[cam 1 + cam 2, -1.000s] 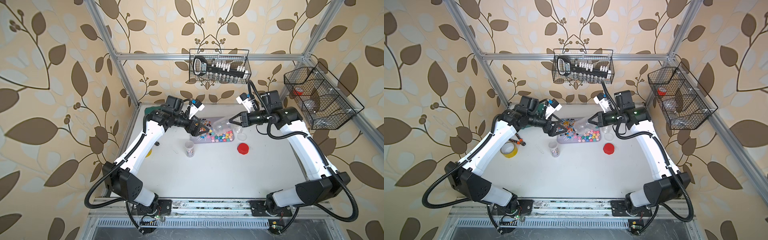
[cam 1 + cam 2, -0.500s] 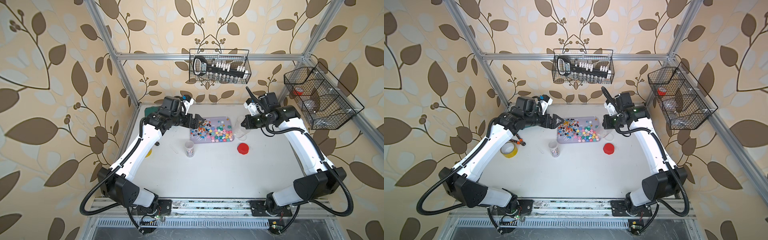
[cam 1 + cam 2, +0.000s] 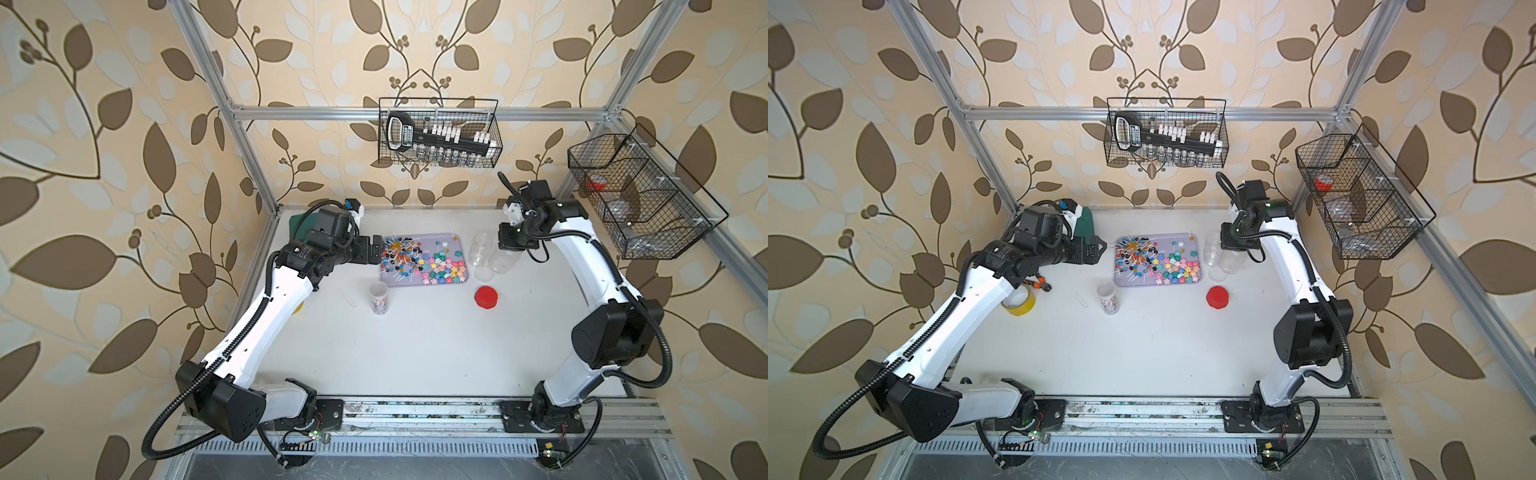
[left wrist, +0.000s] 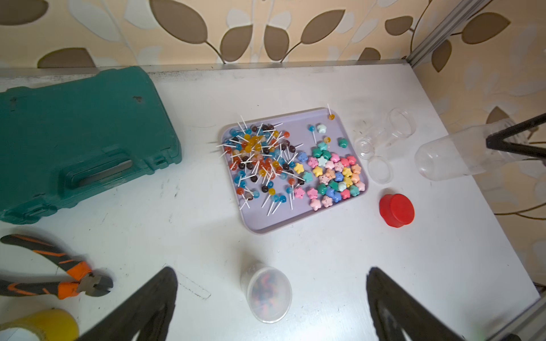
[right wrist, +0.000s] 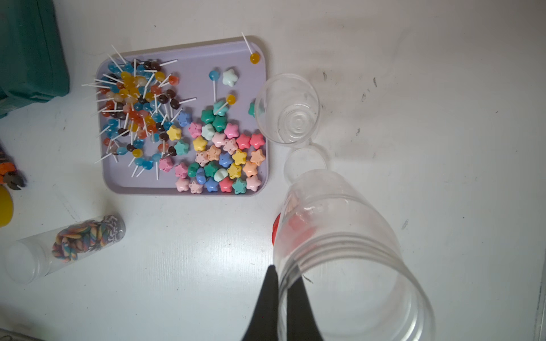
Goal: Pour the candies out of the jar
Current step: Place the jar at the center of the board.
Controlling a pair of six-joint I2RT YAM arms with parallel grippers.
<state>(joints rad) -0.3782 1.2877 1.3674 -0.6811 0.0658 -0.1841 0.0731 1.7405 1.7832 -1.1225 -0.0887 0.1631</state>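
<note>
I should move my right gripper outward and down over the bare tabletop [image 3: 502, 258] [image 5: 356, 125] beside the second jar and let go of the held jar's rim, because that jar is empty.
My right gripper [image 5: 283, 274] is shut on the rim of an empty clear jar [image 5: 339, 236], holding it tilted above the table just right of the lavender tray [image 5: 192, 65]. The candies [image 5: 218, 144] lie on that tray: lollipops on its left part, pastel stars on its right. In both top views the held jar [image 3: 503, 261] hangs beside a second empty jar [image 3: 481, 248]. My left gripper [image 3: 376, 249] is open at the tray's left edge, holding nothing. A small jar of rainbow-swirled candies [image 4: 269, 292] stands on the table in front of the tray.
A red lid [image 3: 486, 298] and a clear lid [image 5: 305, 165] lie right of the tray. At the back left are a green case [image 4: 74, 133], pliers [image 4: 59, 274] and a yellow tape roll [image 3: 1018, 301]. Wire baskets [image 3: 438, 133] hang on the walls.
Both arms have pulled back from over the tray. The right gripper carried the empty jar off to the tray's right; the open left gripper withdrew to the left edge.
</note>
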